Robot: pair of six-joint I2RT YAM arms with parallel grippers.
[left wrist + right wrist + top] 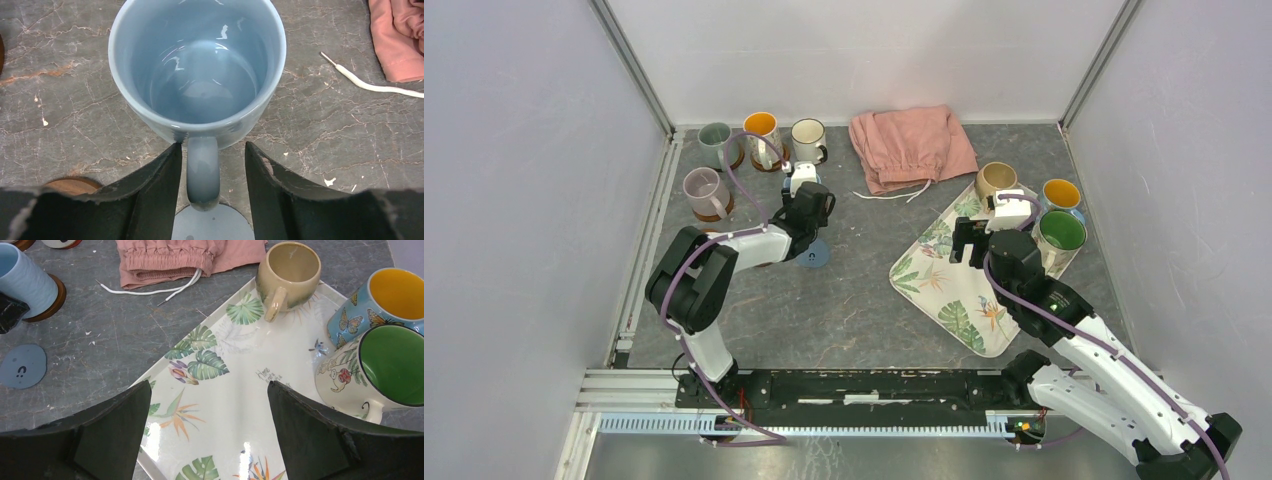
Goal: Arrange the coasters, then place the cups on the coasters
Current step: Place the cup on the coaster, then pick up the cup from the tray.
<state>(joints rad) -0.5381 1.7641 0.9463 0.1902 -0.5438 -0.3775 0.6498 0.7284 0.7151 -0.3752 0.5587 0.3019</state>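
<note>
My right gripper should next move outward and down to close on the beige cup's handle [276, 304], which is outward of and below its wide-open fingers.
A light blue cup [197, 65] stands upright on a brown coaster [50, 305], as the right wrist view shows. Its handle [202, 170] lies between the fingers of my left gripper [212, 147], which is open, with a gap on both sides of the handle. A blue coaster [212, 225] lies bare just below the handle. My right gripper [209, 385] hangs wide open and holds nothing over the leaf-patterned tray [215, 405]. A beige cup [287, 275] stands on the tray; the butterfly cup [387, 295] and green-inside cup [390, 365] stand at its right edge.
At the back left stand grey-green [715, 138], orange-inside [762, 130] and lilac [703, 188] cups on brown coasters, and a cream cup beside them. A pink cloth [911, 145] with a white cord lies at the back. Another brown coaster [70, 185] shows beside my left finger. Walls enclose the table.
</note>
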